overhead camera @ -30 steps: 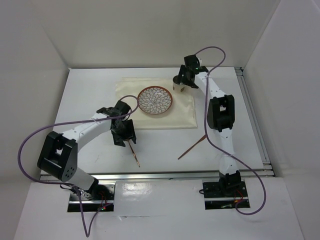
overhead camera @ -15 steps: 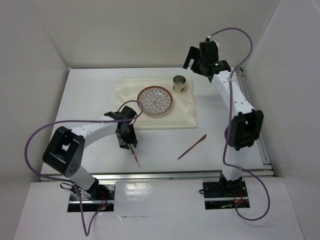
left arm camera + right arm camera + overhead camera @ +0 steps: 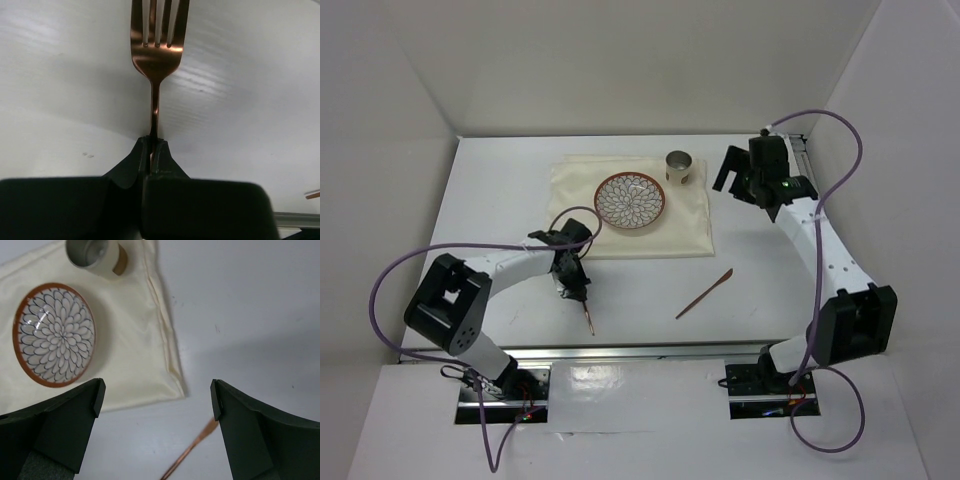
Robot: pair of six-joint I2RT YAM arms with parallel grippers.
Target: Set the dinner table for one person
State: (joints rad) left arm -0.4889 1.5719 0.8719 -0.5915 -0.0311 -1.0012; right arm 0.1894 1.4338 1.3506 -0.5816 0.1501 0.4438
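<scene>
Next, the left gripper moves outward over the placemat strip [image 3: 577,190] on the plate's side away from the cup [image 3: 678,166] and releases the fork's handle, since that strip is bare.
On the white dinner table [image 3: 500,200] lies a cream placemat [image 3: 675,225] with a flower-patterned plate [image 3: 630,200] and a metal cup [image 3: 678,166] on it. My left gripper [image 3: 572,290] is low over the table's front left, shut on the handle of a copper fork [image 3: 587,318]. In the left wrist view the fork [image 3: 156,55] points away from the closed jaws [image 3: 153,145]. My right gripper [image 3: 732,172] hangs open to the right of the cup, holding nothing. A copper knife [image 3: 704,294] lies on the table at the front right. From the right wrist view, the plate [image 3: 54,335], cup [image 3: 95,252] and knife [image 3: 192,452] show below the open gripper [image 3: 157,395].
Silver rails run along the table's front edge [image 3: 650,350] and right edge [image 3: 830,240]. White walls enclose the back and sides. Purple cables loop off both arms.
My left gripper lowered and shut on the fork's handle. The right arm opened its gripper a little wider and swung right, away from the placemat.
</scene>
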